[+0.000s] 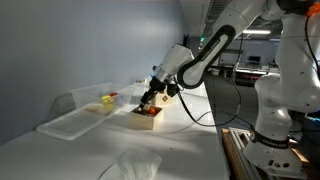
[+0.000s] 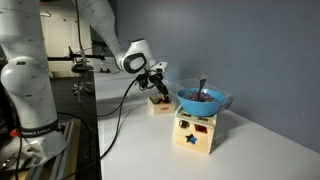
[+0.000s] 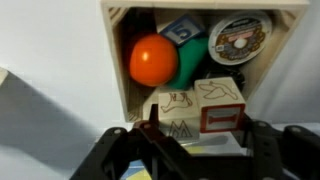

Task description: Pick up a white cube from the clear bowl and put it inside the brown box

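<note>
I will turn above the brown box (image 1: 147,118) and move farther over its open inside to release the white cube.
In the wrist view my gripper (image 3: 197,135) hangs over the brown box (image 3: 116,60). Its jaws are shut on a white cube (image 3: 175,112) printed with an animal and a letter M. A second printed cube (image 3: 222,105) with a red frame sits tight beside it between the fingers (image 3: 150,135); I cannot tell whether it is gripped too. The box also holds an orange ball (image 3: 153,60), a green piece (image 3: 190,66) and a round printed disc (image 3: 240,38). In both exterior views the gripper (image 1: 148,101) (image 2: 158,90) sits low over the box (image 1: 147,118) (image 2: 160,105). The clear bin (image 1: 92,100) stands just left of it in the first exterior view.
A flat clear tray (image 1: 62,125) lies in front of the clear bin. A blue bowl (image 2: 203,100) rests on a wooden shape sorter with star and shape cut-outs, near the box. A crumpled clear sheet (image 1: 135,165) lies on the table's near side.
</note>
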Robot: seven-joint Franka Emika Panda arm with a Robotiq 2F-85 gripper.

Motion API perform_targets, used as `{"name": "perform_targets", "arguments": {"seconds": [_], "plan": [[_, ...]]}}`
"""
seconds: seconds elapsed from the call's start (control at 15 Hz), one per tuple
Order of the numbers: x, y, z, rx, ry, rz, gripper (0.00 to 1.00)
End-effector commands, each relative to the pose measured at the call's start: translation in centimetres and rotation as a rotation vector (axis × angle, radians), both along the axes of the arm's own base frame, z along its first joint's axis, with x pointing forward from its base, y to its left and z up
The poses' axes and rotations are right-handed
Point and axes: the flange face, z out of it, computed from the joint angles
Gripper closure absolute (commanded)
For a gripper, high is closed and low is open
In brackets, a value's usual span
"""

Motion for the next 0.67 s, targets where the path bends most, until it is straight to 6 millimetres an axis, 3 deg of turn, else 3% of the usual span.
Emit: {"name": "perform_targets", "arguments": {"seconds": [0.0,0.33,0.6], "plan": [[1.1,-1.6,0.5,0.02,0.05,-0.01,0.58],[1.4,-3.4,0.4,0.019,0.131,0.034,0.58],[1.0,-3.5,0.0,-0.005,0.17,0.088,0.58]]}}
